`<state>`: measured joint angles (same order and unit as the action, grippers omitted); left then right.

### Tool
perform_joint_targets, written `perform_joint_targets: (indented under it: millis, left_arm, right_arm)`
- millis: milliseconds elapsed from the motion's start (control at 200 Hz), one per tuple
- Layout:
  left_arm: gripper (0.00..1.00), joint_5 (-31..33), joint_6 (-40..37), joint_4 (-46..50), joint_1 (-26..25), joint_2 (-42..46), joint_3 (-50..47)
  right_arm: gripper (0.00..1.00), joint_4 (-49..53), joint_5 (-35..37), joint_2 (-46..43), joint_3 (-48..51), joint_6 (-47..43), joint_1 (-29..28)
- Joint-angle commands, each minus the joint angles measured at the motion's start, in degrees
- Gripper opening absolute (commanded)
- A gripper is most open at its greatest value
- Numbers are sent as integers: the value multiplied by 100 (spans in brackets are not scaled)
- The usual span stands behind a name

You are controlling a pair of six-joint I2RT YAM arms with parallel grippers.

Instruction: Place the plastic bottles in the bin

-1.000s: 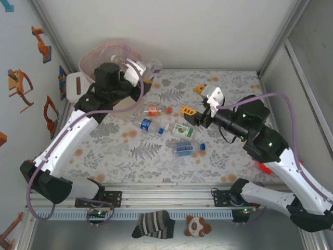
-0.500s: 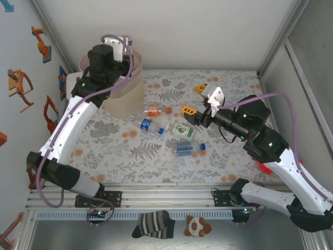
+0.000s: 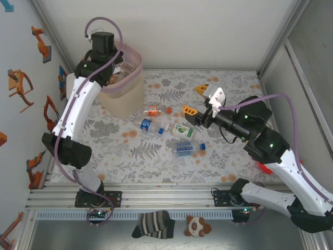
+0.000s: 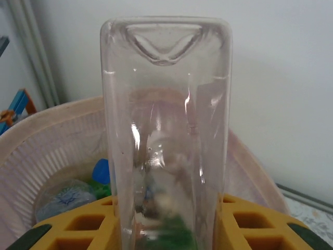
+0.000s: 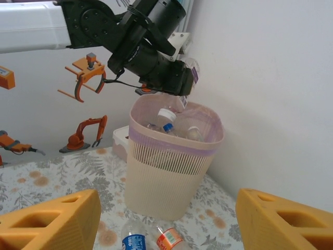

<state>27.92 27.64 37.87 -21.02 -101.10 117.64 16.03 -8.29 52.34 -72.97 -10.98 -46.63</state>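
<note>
The left gripper needs to tilt down over the bottles inside the beige bin next and let go of the clear bottle, because the base of the clear bottle still points above the bin's rim.
My left gripper (image 4: 166,229) is shut on a clear plastic bottle (image 4: 165,130) and holds it over the open top of the beige bin (image 3: 125,96). The bin's pink-lined rim (image 4: 36,138) lies just beneath, with several bottles inside, one blue-capped (image 4: 101,170). The right wrist view also shows that gripper (image 5: 176,79) and its bottle (image 5: 190,66) above the bin (image 5: 169,172). Several bottles lie on the table: orange-labelled (image 3: 153,110), blue-labelled (image 3: 147,125), green-labelled (image 3: 183,130) and one with a blue band (image 3: 186,148). My right gripper (image 3: 193,100) hovers open above them with nothing between its fingers.
A small white box (image 3: 71,86) stands left of the bin against the left wall. A red object (image 3: 265,166) lies by the right arm. The back wall runs close behind the bin. Socks (image 3: 153,224) and a soft toy (image 3: 197,226) sit below the front rail.
The left arm has swung left and up from the bin's right side to above its opening, with the clear bottle in its grip. The right arm has stayed put.
</note>
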Motion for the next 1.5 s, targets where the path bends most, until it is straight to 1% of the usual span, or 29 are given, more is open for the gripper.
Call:
perform_joint_targets:
  millis: [0,135,245,325,451,571,696,746,871,941,1036,1252,1382,1497]
  left_arm:
    - [0,-628,887,584,320,-157,163]
    - [0,-1299,1361,641,664,-382,269]
    - [0,-2013,1805,587,906,-588,294]
    - [0,-2299,2062,573,1023,-745,299]
    - [0,-2411,2396,543,1156,-898,228]
    - [3,-2782,2703,443,1290,-1036,119]
    - [13,-2960,2838,415,1336,-1143,28]
    - [16,-3037,2895,370,1369,-1171,-49]
    - [16,-3298,3066,136,1489,-1184,-362]
    - [14,-3472,3072,37,1554,-1199,-488]
    - [15,-3591,3080,-12,1617,-1219,-605]
    - [28,-3769,3205,-253,1841,-1149,-999]
    - [37,-3785,3212,-254,1925,-1080,-1050]
    - [42,-3747,3250,-281,1935,-959,-1051]
  right_arm:
    - [68,-175,-76,-72,54,75,-4]
    - [68,-144,-59,-128,69,77,-1]
    - [68,-144,-28,-177,98,73,-4]
    - [68,-144,-32,-176,116,86,-4]
    - [68,-131,-49,-205,122,104,-4]
    - [68,-100,-24,-246,129,101,-4]
    - [68,-100,8,-283,153,114,-4]
    - [68,-100,12,-294,161,114,-3]
    - [68,-92,12,-279,159,114,-4]
    - [68,-91,9,-279,155,120,-1]
    - [68,-91,12,-276,156,113,-4]
    - [68,-118,-14,-259,159,152,-4]
    - [68,-100,-6,-283,159,183,-4]
    - [68,-135,-21,-293,160,203,-4]
